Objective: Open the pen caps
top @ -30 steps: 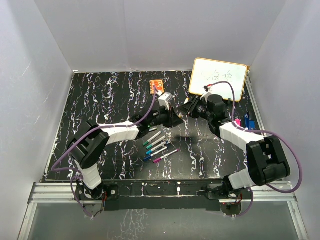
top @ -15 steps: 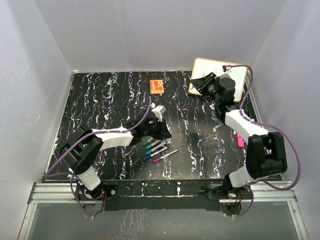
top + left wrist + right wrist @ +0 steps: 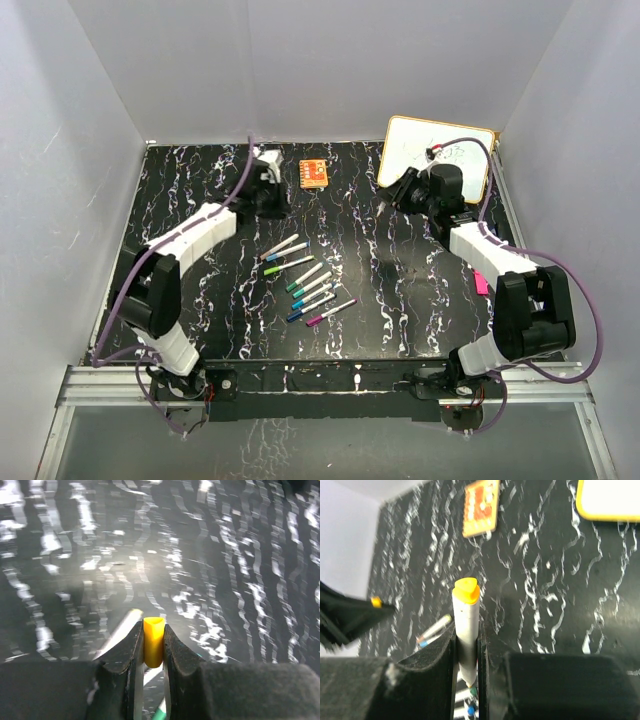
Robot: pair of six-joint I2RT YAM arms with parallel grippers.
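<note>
My left gripper moves down to its left in the top view next and releases the yellow cap, as bare tabletop beside the pens lies that way below the gripper.
My left gripper is shut on a small yellow pen cap and hangs over the back left of the table. My right gripper is shut on a white pen whose yellow end points away from the wrist. It is held near the whiteboard. The two grippers are well apart. Several more pens lie side by side in the middle of the black marbled table.
An orange square notebook lies at the back centre. The white whiteboard leans at the back right. Small magenta pieces lie by the right arm. White walls enclose the table on three sides.
The grippers met at the table's centre a second ago. They have since parted: the left arm swung to the back left with the yellow cap, and the right arm drew back towards the whiteboard with the pen.
</note>
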